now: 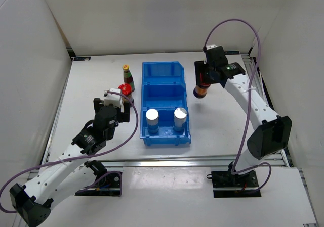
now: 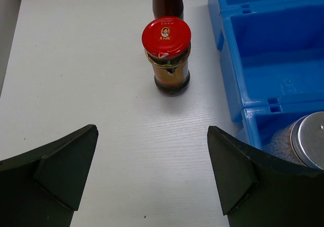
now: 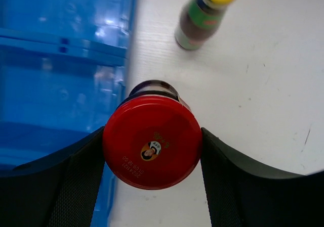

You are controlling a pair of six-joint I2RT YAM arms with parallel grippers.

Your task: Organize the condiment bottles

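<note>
My right gripper should move across to its left in the top view, over the empty middle section of the bin, which is below it. Then it should lower and release the bottle.
My left gripper [image 1: 120,101] is open and empty over the table, just short of a squat red-lidded bottle [image 1: 125,89] that stands upright left of the bin. In the left wrist view this bottle [image 2: 167,55] stands ahead of the open gripper [image 2: 152,179]. A slim yellow-capped bottle [image 1: 127,74] stands just beyond it. My right gripper [image 1: 202,81] is shut on the second red-lidded bottle [image 3: 152,141] and holds it above the table just right of the bin. The other yellow-capped bottle [image 3: 205,12] stands on the table beyond it. Two white silver-topped bottles [image 1: 152,117] [image 1: 180,114] stand in the bin's near compartment.
The blue three-compartment bin [image 1: 163,67] lies lengthwise in the middle of the table; its middle and far compartments hold nothing. White walls close in the table at the left, back and right. Cables loop from both arms.
</note>
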